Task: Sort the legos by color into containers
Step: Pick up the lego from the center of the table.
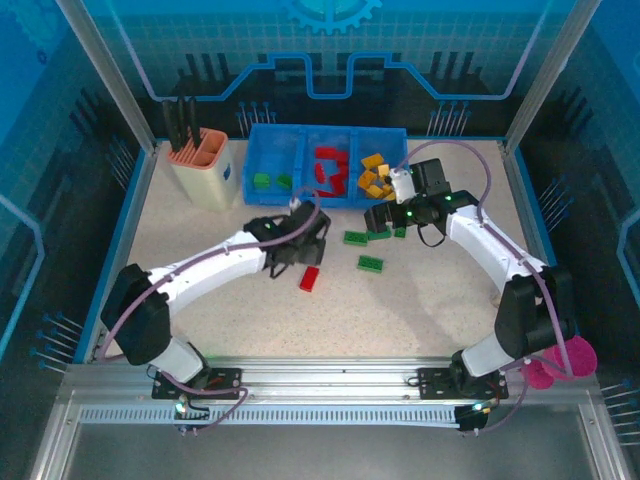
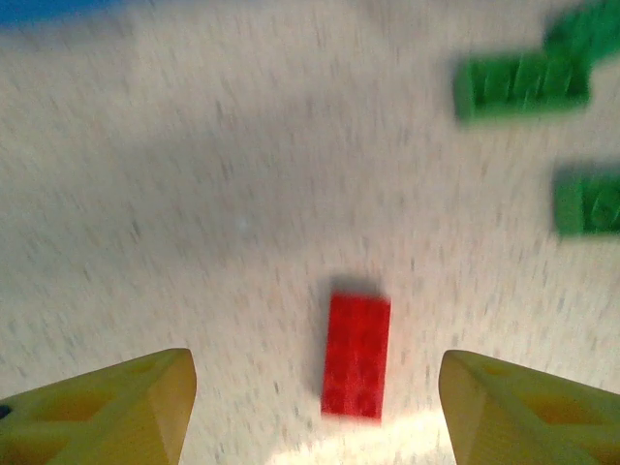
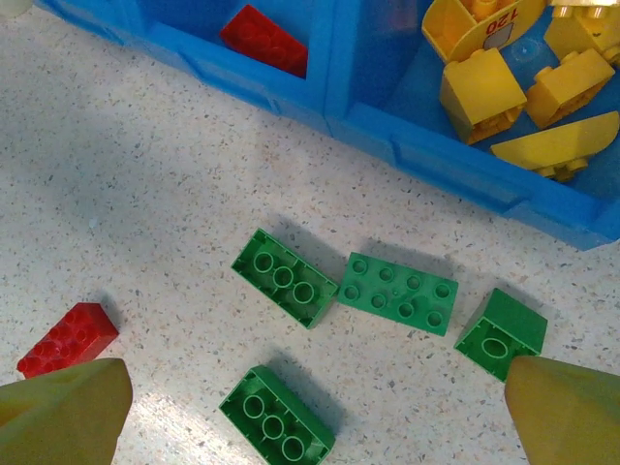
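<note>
The red lego (image 1: pixel 310 279) is below my left gripper and back of it, so next the gripper will move its open fingers down and back to close across the long sides of the lego.
A red lego (image 2: pixel 356 356) lies flat on the table between the fingers of my left gripper (image 2: pixel 315 392), which is open and not touching it; from above it is the red lego (image 1: pixel 310 279) just in front of that gripper (image 1: pixel 297 260). My right gripper (image 3: pixel 315 387) is open above several green legos (image 3: pixel 398 293), seen from above near the tray's front (image 1: pixel 371 263). The blue tray (image 1: pixel 326 130) holds green legos (image 1: pixel 262 181) on the left, red (image 1: pixel 328 165) in the middle and yellow (image 1: pixel 372 178) on the right.
A beige holder with black tools (image 1: pixel 205 165) stands left of the tray. A magenta cup (image 1: pixel 560 360) sits by the right arm's base. The tray's front wall (image 3: pixel 455 165) is close ahead of the right gripper.
</note>
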Motion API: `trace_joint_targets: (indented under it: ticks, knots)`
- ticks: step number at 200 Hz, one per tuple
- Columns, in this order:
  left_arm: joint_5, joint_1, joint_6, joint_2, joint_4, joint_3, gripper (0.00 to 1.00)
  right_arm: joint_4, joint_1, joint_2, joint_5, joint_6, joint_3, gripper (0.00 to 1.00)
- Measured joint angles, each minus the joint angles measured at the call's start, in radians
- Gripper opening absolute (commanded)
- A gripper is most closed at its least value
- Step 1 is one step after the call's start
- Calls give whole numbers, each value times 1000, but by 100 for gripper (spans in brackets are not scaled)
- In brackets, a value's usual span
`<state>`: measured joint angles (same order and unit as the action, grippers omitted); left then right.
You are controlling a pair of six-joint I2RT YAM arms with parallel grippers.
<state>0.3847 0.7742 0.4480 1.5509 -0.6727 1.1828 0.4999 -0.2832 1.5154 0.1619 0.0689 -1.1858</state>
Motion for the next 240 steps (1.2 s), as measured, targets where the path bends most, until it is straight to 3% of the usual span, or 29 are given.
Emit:
trace_joint_targets:
  ticks: [26, 117, 195, 240]
  knots:
    - [-15, 47, 51, 0, 7, -61, 69, 0, -6, -1, 0, 0, 0, 100]
    - [-73, 48, 77, 182, 140, -101, 64, 0, -13, -60, -7, -3, 10, 100]
    - [-91, 52, 121, 290, 156, -74, 30, 9, -13, -89, -47, -3, 49, 100]
    - [-79, 34, 129, 296, 135, -39, 24, 10, -12, -90, -58, -3, 60, 100]
